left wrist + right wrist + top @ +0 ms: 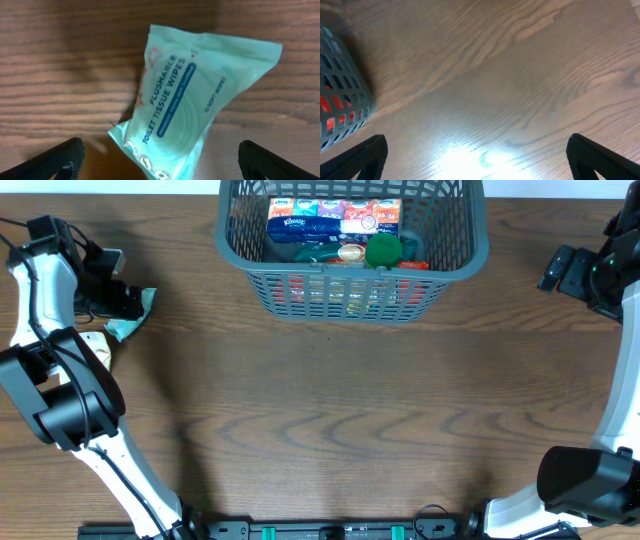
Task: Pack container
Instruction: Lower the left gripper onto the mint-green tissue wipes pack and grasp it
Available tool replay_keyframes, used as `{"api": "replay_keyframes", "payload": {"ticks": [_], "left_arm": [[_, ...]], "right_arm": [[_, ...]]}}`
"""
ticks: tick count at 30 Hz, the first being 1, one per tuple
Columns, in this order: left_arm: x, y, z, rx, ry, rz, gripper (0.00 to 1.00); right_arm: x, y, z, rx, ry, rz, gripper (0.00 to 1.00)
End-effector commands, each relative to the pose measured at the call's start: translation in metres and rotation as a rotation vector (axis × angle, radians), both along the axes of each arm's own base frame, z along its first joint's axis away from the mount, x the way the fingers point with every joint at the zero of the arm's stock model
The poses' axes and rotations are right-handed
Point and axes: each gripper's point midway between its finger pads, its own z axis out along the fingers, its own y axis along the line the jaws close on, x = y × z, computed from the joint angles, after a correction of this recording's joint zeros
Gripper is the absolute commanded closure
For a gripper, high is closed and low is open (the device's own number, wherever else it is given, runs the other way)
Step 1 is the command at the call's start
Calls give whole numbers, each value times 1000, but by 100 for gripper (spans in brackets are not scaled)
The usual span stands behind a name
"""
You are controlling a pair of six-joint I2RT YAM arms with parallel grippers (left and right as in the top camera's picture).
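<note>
My left gripper's open fingers already span the wipes pack's width, so I'll lower them next, one down each long side of its printed body.
The dark grey slotted container [455, 265] stands at the back middle of the table and holds tissue packs, a green-lidded item and other groceries. Its corner shows in the right wrist view [340, 100]. A pale green pack of flushable toilet tissue wipes [195, 95] lies on the table at the far left [140, 310]. My left gripper [160, 162] is open just above the pack, its fingers wide on either side of the pack's lower end. My right gripper [477, 157] is open and empty over bare table, right of the container.
A white and tan object [100, 345] lies beside the left arm, just below the wipes pack. The table's left edge is close to the left gripper. The right arm [600, 275] hangs at the far right edge.
</note>
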Motion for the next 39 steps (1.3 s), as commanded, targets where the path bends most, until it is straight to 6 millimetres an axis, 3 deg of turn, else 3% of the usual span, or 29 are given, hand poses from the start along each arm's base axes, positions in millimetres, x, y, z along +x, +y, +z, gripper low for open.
{"api": "replay_keyframes", "payload": {"ticks": [1,8,39], "left_arm": [[-3,-6,-24,-39,42,-20,1],[-6,-8,-42,-55,77,-16,1],[0,1,-44,6,63,-4,1]], "right_arm": [[-1,-2,-3,-5,15,3,1],[-2,-2,-3,-2,17,4,1],[-1,3,-4,22,13,15,1]]}}
